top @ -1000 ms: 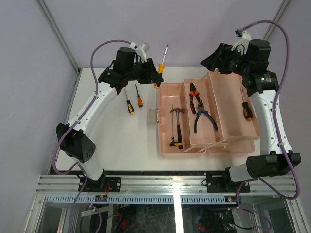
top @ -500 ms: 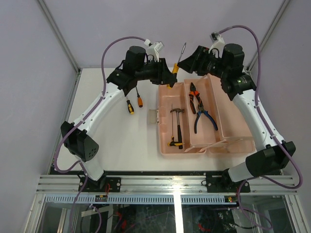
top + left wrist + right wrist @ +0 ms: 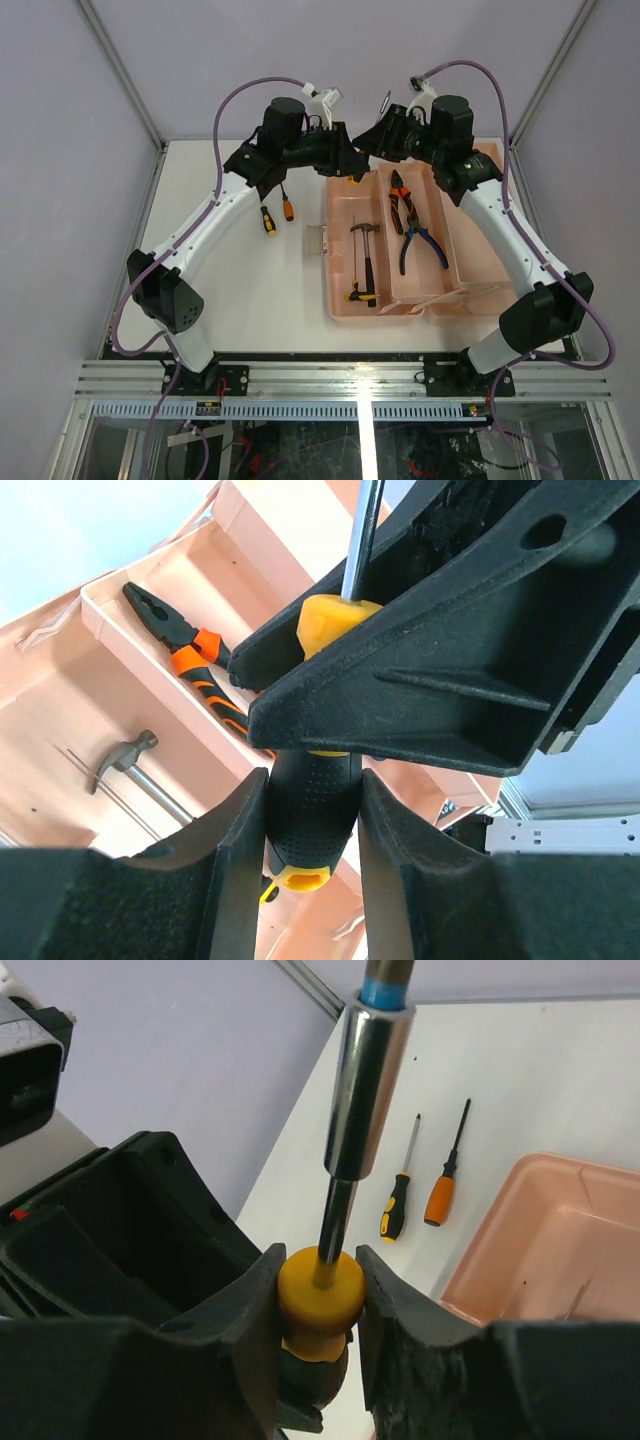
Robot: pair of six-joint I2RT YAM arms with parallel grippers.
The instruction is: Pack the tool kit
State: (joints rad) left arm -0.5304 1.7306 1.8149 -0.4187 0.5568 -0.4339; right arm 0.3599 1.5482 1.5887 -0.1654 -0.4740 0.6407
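My right gripper will swing right in the top view, tilt down and lower to release the screwdriver in the tray past the pliers [image 3: 470,238], where the tray's bare bottom shows.
A nut driver with a black and yellow handle [image 3: 310,800] and a long steel shaft [image 3: 381,103] is held upright in the air above the back left corner of the pink toolbox [image 3: 345,300]. My left gripper [image 3: 345,162] is shut on its black handle, as the left wrist view [image 3: 310,880] shows. My right gripper [image 3: 368,140] has come in from the right. Its jaws press on the yellow collar [image 3: 318,1290] just above the left fingers. The shaft's socket end [image 3: 365,1090] points up and away.
The open toolbox holds a hammer [image 3: 365,255], orange-handled pliers [image 3: 400,195] and blue-handled pliers [image 3: 422,245]. Two small screwdrivers [image 3: 267,218] [image 3: 286,205] lie on the white table left of the box. The right arm crosses over the box's right half.
The right arm swung left from the box's right side and closed on the driver's yellow collar. The left gripper carried the driver right, to above the box's back left corner.
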